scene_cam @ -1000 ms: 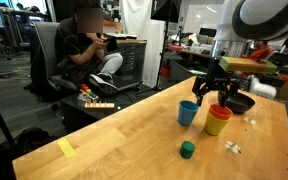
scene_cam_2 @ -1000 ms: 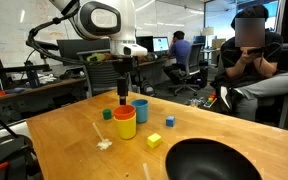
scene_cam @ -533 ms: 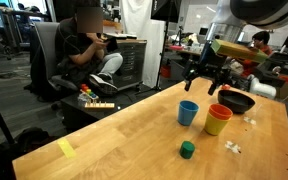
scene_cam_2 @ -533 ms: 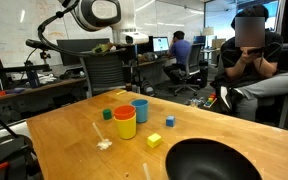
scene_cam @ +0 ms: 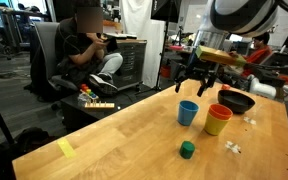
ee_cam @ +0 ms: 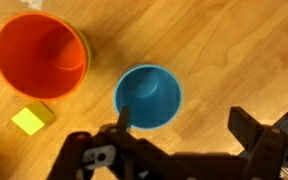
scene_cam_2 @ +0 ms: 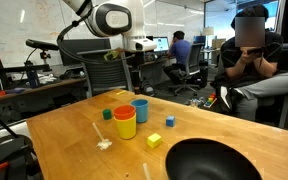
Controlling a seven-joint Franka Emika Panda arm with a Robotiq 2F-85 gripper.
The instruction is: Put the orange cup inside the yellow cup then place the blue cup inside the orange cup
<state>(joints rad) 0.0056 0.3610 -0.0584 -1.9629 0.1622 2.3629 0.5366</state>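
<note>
The orange cup already sits in the yellow cup, so next my gripper needs to lower onto the blue cup's rim (scene_cam: pixel 180 104) (ee_cam: pixel 179 107), on the side away from them.
The orange cup (ee_cam: pixel 40 55) sits nested inside the yellow cup (scene_cam: pixel 218 124); in the wrist view only a thin yellow rim (ee_cam: pixel 85 47) shows around it. The nested pair also shows in an exterior view (scene_cam_2: pixel 124 122). The blue cup (scene_cam: pixel 188 112) stands upright and empty beside them, and it shows in the other exterior view (scene_cam_2: pixel 141 110) and in the wrist view (ee_cam: pixel 148 97). My gripper (scene_cam: pixel 197 76) hangs open and empty above the blue cup, well clear of it. In the wrist view my gripper (ee_cam: pixel 184 125) has its jaws spread wide, just beside the blue cup.
A dark bowl (scene_cam: pixel 236 102) lies behind the cups and fills the near corner in an exterior view (scene_cam_2: pixel 209 160). A green cylinder (scene_cam: pixel 187 150), a yellow cube, a blue cube (scene_cam_2: pixel 154 141) (ee_cam: pixel 31 118) and white scraps (scene_cam: pixel 232 147) lie on the wooden table (scene_cam: pixel 124 135). A seated person (scene_cam: pixel 84 50) is beyond the table.
My gripper has risen from just over the nested orange and yellow cups and moved sideways to above the blue cup. The cups have not moved.
</note>
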